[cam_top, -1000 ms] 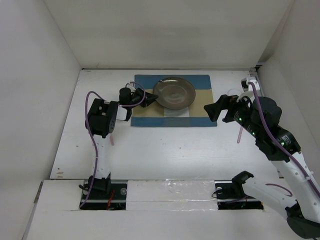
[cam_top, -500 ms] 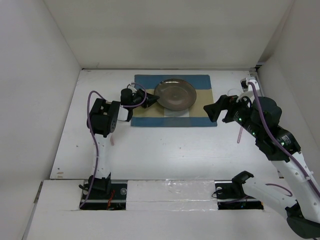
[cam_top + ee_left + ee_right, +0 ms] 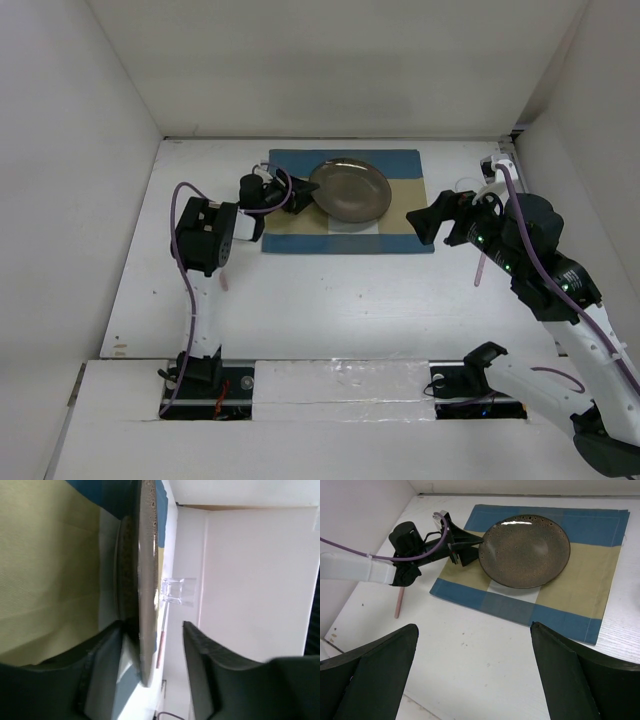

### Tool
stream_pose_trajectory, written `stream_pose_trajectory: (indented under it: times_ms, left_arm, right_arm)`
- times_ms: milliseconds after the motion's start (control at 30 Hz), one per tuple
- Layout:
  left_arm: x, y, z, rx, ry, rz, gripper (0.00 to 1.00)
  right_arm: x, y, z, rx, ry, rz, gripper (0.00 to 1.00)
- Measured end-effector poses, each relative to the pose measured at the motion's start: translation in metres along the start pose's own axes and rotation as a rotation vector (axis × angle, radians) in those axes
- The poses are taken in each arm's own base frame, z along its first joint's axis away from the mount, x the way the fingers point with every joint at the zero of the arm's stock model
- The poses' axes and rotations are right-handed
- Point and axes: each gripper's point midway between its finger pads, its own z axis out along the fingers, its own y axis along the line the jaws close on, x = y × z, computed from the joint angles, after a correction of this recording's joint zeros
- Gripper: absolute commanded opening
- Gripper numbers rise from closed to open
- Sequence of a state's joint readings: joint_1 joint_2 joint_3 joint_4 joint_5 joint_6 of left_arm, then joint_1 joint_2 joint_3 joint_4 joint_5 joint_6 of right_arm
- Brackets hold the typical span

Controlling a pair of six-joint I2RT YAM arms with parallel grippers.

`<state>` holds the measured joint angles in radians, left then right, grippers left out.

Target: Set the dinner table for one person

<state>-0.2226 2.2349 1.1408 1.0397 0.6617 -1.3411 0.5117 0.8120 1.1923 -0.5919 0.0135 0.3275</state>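
Note:
My right gripper moves to its right in the top view next, then down onto the side of the glass's rim away from the placemat.
A dark speckled plate (image 3: 349, 188) lies on the blue-and-beige placemat (image 3: 400, 235), on the white dinner table (image 3: 330, 300). My left gripper (image 3: 300, 195) is at the plate's left rim. In the left wrist view the plate (image 3: 147, 570) shows edge-on between the open gripper's (image 3: 152, 675) fingers; one finger (image 3: 102, 672) is under the rim and a gap separates the other from it. My right gripper (image 3: 428, 222) hovers open and empty by the placemat's right edge. The right wrist view shows the plate (image 3: 525, 550) and the left gripper (image 3: 466, 547).
A pink-handled utensil (image 3: 224, 280) lies on the table left of the placemat, partly under my left arm. Another pink one (image 3: 480, 268) lies on the right, beneath my right arm. A clear glass (image 3: 178, 591) stands beyond the plate. White walls enclose three sides.
My left gripper's jaws have parted from the plate's rim, after nudging the plate slightly to the right. The right arm has not moved.

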Motion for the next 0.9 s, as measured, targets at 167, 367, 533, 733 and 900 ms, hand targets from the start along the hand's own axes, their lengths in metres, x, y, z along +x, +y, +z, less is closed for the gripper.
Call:
stream_pose_trajectory:
  times_ms: [167,367,533,733,900]
  left_arm:
    - [-0.001,-0.008,-0.005,-0.057,-0.013,0.021,0.50]
    - [-0.010,-0.025,-0.021,-0.169,-0.088,0.059,0.53]
    - [-0.023,-0.043,-0.040,-0.212,-0.148,0.081,0.57]
    - [-0.034,-0.047,-0.066,-0.356,-0.229,0.135,1.00]
    - [-0.037,-0.097,-0.104,-0.450,-0.328,0.275,1.00]
  right_arm:
    - [0.000,0.000,0.000,-0.001,0.000,0.000,1.00]
    - [0.000,0.001,0.000,-0.005,0.001,0.001,1.00]
    - [0.003,-0.001,0.004,0.000,0.012,0.002,1.00]
    - [0.008,-0.027,0.033,0.101,0.054,0.013,1.00]
    - [0.013,-0.088,0.068,0.306,0.111,0.062,1.00]
